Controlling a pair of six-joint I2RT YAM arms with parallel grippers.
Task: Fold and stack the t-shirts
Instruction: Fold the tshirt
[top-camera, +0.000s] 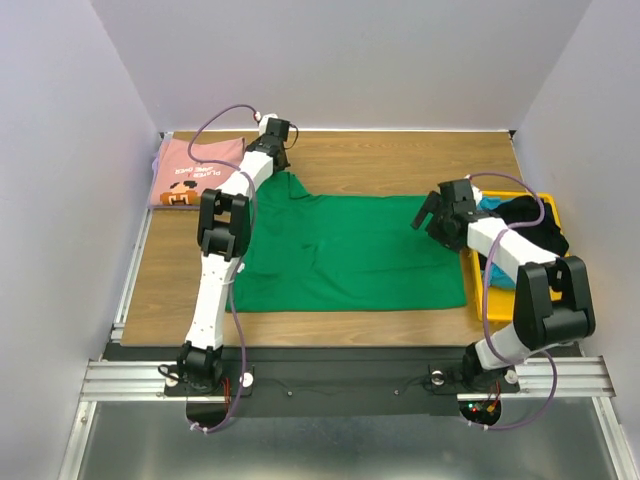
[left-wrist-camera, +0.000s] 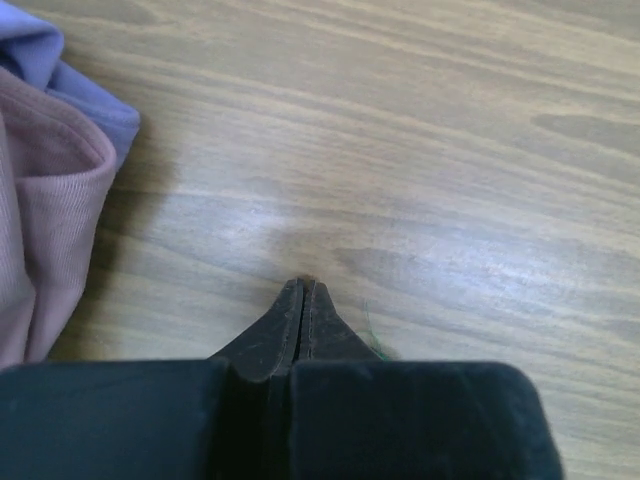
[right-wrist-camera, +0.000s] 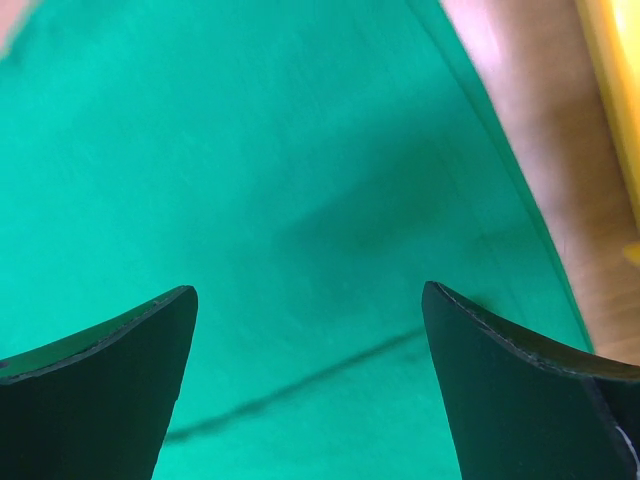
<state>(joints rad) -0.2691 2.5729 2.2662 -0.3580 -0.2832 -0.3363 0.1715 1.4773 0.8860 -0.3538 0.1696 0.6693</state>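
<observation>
My right gripper's fingers have only flat cloth between them. It should move outward and down to the green t-shirt's far tray-side corner next.
The green t-shirt lies spread flat on the middle of the table, one sleeve pointing toward the back left. The pink t-shirt lies folded at the back left, its graphic facing up. My left gripper is at the back, just beyond the green sleeve. In the left wrist view it is shut low over bare wood, with only a thin green thread beside one finger and the pink t-shirt at the left. My right gripper is open over the green t-shirt's right edge and holds nothing.
A yellow tray at the right edge holds dark and blue clothes and also shows in the right wrist view. Bare wood lies between the shirt's edge and the tray. Grey walls enclose the table on three sides.
</observation>
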